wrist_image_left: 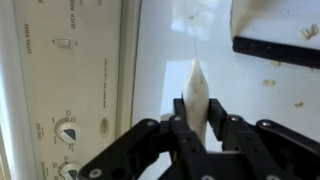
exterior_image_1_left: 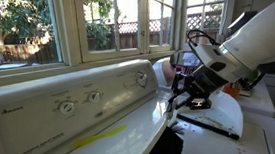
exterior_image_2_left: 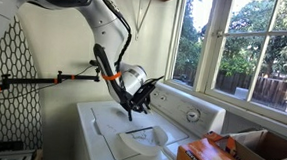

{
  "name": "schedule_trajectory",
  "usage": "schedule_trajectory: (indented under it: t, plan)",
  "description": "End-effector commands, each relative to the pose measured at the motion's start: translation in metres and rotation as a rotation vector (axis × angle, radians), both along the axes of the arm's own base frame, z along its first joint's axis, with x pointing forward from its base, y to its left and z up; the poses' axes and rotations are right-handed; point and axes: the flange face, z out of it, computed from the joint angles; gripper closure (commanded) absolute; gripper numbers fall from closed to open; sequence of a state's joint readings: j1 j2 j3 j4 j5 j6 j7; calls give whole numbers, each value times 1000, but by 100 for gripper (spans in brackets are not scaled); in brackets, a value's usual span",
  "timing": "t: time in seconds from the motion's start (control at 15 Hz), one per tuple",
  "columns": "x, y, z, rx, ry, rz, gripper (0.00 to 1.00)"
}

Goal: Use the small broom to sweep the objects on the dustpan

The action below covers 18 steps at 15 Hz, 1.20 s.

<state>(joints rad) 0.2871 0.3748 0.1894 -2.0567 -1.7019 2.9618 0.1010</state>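
The gripper will lower next to the washer top (exterior_image_1_left: pixel 199 136) (wrist_image_left: pixel 266 88) beside the dustpan's black edge, away from the control panel, since that spot is open for the broom.
My gripper (wrist_image_left: pixel 197 128) is shut on the white handle of the small broom (wrist_image_left: pixel 196 85), which points away from me over the white washer top. The dustpan (wrist_image_left: pixel 272 28), white with a black front edge, lies at the upper right of the wrist view. Small crumbs (wrist_image_left: pixel 271 83) are scattered on the washer top below its edge. In both exterior views the gripper (exterior_image_1_left: pixel 184 91) (exterior_image_2_left: pixel 137 102) hangs low over the washer, with the dustpan (exterior_image_1_left: pixel 221 118) (exterior_image_2_left: pixel 135 143) next to it. The broom's bristles are clear at the bottom of the first exterior view.
The washer's control panel with knobs (exterior_image_1_left: pixel 70 103) (wrist_image_left: pixel 60 90) runs along the back, below the windows. A yellow strip (exterior_image_1_left: pixel 98 139) lies on the lid. A cardboard box (exterior_image_2_left: pixel 254 152) and an orange box (exterior_image_2_left: pixel 204 157) stand beside the washer.
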Motion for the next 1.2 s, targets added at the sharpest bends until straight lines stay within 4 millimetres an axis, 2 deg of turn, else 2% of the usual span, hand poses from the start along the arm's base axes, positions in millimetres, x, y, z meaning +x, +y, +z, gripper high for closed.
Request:
schedule_trajectory:
  t: [0.0, 0.33, 0.67, 0.73, 0.8, 1.13]
  plan:
    - [1, -4, -15, 57, 115, -12, 93]
    - [-2, -5, -38, 39, 236, -33, 93]
    - [1, 4, -34, 48, 294, -13, 93]
    - [2, 6, -32, 48, 301, -8, 58]
    - [3, 7, -30, 49, 306, -6, 45]
    - [11, 7, -13, 40, 298, -3, 9]
